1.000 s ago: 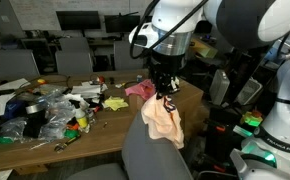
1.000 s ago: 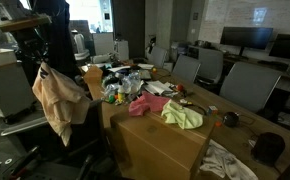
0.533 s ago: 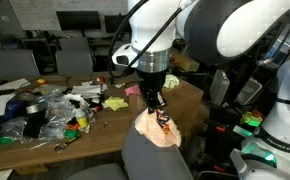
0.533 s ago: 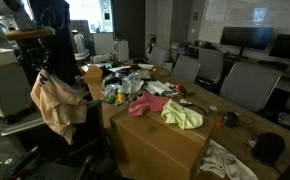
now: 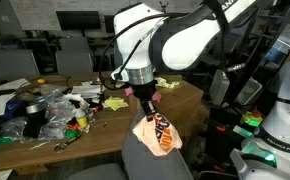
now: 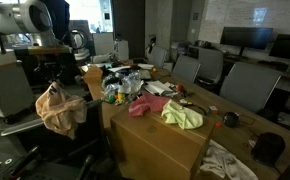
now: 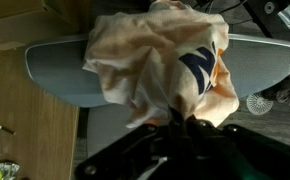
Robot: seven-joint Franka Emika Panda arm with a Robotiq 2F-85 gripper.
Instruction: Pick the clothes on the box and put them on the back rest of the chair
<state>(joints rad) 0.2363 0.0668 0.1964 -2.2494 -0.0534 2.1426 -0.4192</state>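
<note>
My gripper eases down toward the grey chair back rest next. It releases the peach cloth (image 6: 59, 108) over the back rest's top edge, since that edge lies below.
My gripper (image 5: 146, 112) is shut on a peach cloth with a blue and orange print (image 5: 156, 134). It holds the cloth right above the grey chair back rest (image 5: 135, 158). In the wrist view the peach cloth (image 7: 160, 60) drapes over the chair back rest (image 7: 55, 72), pinched between my fingers (image 7: 175, 118). In an exterior view the cloth (image 6: 59, 108) drapes over the top of the chair back rest. A pink cloth (image 6: 147, 104) and a yellow-green cloth (image 6: 183, 114) lie on the cardboard box (image 6: 155, 145).
A wooden table (image 5: 95, 122) carries clutter of plastic bags and small items (image 5: 45, 108). Office chairs (image 6: 247, 88) stand around. The base (image 5: 280, 130) of my own arm stands beside the chair. A cloth lies on the wooden table by the box.
My gripper has moved down and sideways with the peach cloth, lowering it further onto the top of the back rest.
</note>
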